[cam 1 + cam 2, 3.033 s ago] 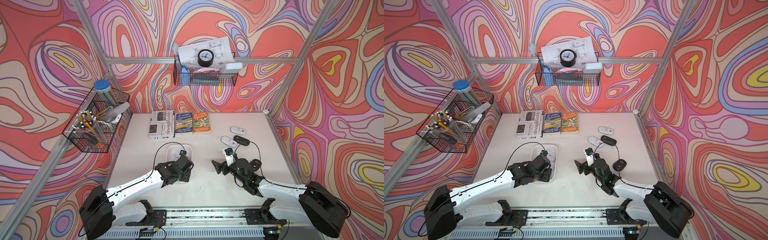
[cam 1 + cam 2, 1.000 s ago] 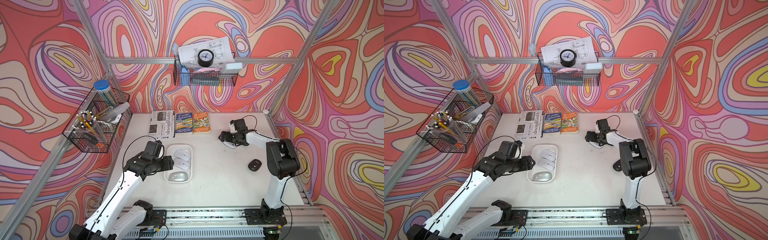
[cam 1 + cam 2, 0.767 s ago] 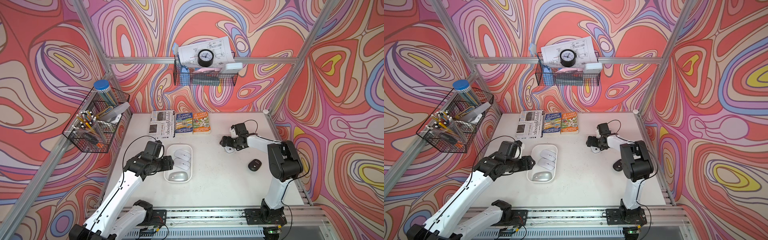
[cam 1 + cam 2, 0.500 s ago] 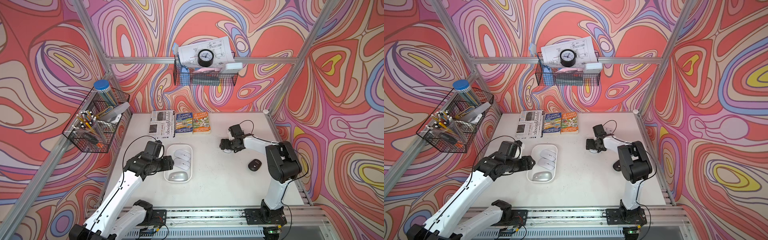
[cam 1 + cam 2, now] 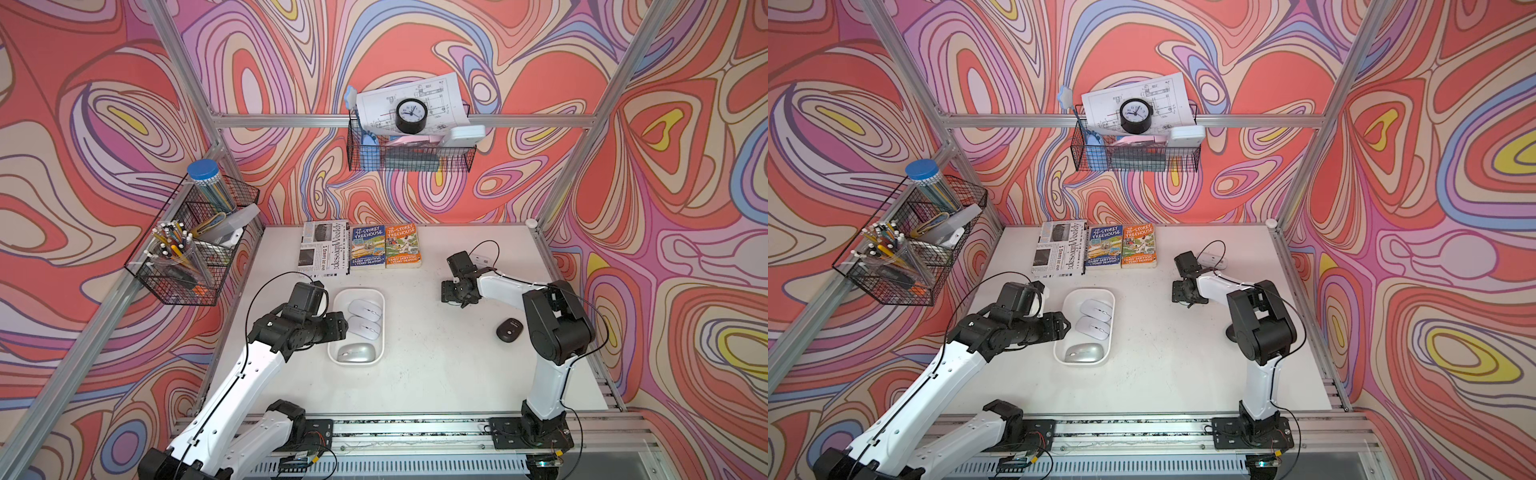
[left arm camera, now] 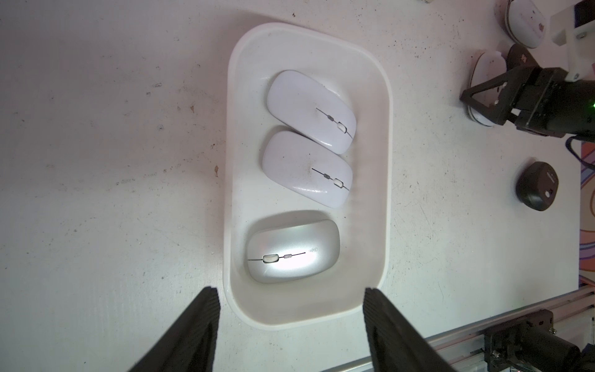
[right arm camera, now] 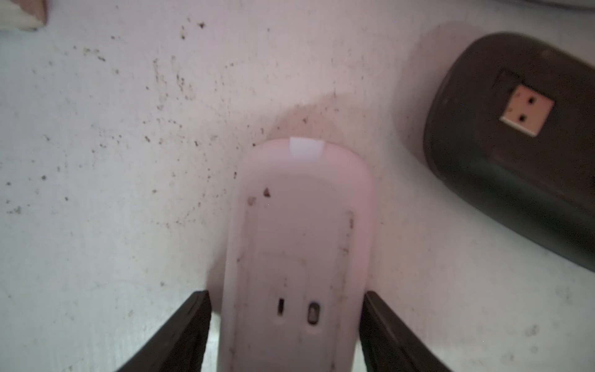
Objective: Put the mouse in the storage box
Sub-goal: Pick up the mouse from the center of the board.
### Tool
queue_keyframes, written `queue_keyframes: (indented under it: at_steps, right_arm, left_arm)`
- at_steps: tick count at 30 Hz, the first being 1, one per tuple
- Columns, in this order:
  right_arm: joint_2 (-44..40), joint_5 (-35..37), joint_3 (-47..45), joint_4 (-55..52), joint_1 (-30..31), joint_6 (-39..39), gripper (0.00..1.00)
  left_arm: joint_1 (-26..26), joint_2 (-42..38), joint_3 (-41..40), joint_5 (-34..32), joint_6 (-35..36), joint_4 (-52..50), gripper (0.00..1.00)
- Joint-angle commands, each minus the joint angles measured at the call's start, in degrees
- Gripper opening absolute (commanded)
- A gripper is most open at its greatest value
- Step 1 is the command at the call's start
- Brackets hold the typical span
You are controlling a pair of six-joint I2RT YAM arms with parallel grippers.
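Note:
Next, my left gripper crosses the box's rim toward the straddled white mouse beyond the box (image 6: 230, 161) and closes on the end of the mouse my right gripper leaves bare (image 6: 489, 63).
The white storage box (image 5: 382, 328) (image 5: 1113, 332) (image 6: 230, 161) lies left of the table's middle. In it are two white mice (image 5: 365, 309) (image 6: 310, 109) and a silver one (image 5: 356, 353) (image 6: 293, 246). My left gripper (image 5: 338, 328) (image 6: 289, 290) hovers open over the box's near end, holding nothing. My right gripper (image 5: 451, 291) (image 5: 1180, 293) (image 7: 286, 294) is down at the table. Its fingers straddle an upside-down white mouse (image 7: 299, 241) (image 6: 483, 69), with a thin gap left on one side. Both top views hide this mouse under the gripper.
A black mouse (image 7: 515, 135) lies upside down close beside the straddled one. Another black mouse (image 5: 509, 329) (image 6: 536, 190) sits by the right arm's elbow. A white mouse (image 5: 482, 261) (image 5: 1212, 260) lies at the back right. Two books (image 5: 384, 246) and a newspaper (image 5: 323, 248) line the back.
The right gripper has come forward and down onto the white mouse, and its jaws have narrowed around it. The left arm has stayed still over the last second.

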Motion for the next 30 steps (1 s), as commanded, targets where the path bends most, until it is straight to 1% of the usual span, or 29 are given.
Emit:
queue_keyframes:
  at_steps: [1,3,7,8,11,14,18,19,21,23,26,30]
  right_arm:
    - [3.39,-2.12,-0.61,-2.36,-0.23,1.71,0.68]
    - [3.32,-2.32,-0.74,-2.54,-0.22,1.41,0.61]
    - [1.60,-2.24,-2.56,-1.28,-0.21,0.70,0.57]
    - [0.77,-2.78,-3.15,-0.49,-0.21,0.31,0.55]
    - [-3.38,-5.53,-5.84,3.84,-0.22,-1.14,0.46]
    - [-10.42,-10.76,-10.20,11.16,-0.23,-3.34,0.42]
    - [-21.75,-23.37,-20.32,26.36,0.03,-5.20,0.40]
    - [-24.47,-26.42,-23.51,30.77,0.19,-5.26,0.40]
    - [-29.02,-31.24,-28.61,37.84,1.01,-5.58,0.40]
    - [-32.11,-35.29,-32.66,43.00,2.39,-7.06,0.40]
    - [-35.70,-37.61,-36.69,46.44,6.79,-11.39,0.39]
    - [-37.98,-40.82,-38.83,48.28,10.73,-12.55,0.38]
  left_arm:
    - [0.48,-0.81,-0.59,0.23,0.29,0.29,0.69]
    - [0.50,-0.81,-0.49,0.37,0.17,0.29,0.69]
    - [0.51,-0.80,-0.31,1.24,-0.60,0.10,0.69]
    - [0.48,-0.85,-0.40,2.20,-1.07,0.40,0.69]
    - [0.48,-1.32,-1.79,7.23,-3.58,3.24,0.69]
    - [0.49,-1.85,-3.65,15.26,-7.09,8.70,0.69]
    - [0.48,-1.95,-5.70,28.03,-11.71,19.71,0.66]
    - [0.51,-1.85,-6.23,30.60,-13.04,22.79,0.64]
    - [0.50,-1.46,-6.79,33.76,-15.07,27.28,0.62]
    - [0.23,-0.70,-6.37,34.64,-16.04,29.24,0.61]
    - [-1.04,1.00,-4.86,33.42,-16.14,29.54,0.61]
    - [-5.80,4.60,-1.73,30.85,-15.22,29.78,0.63]
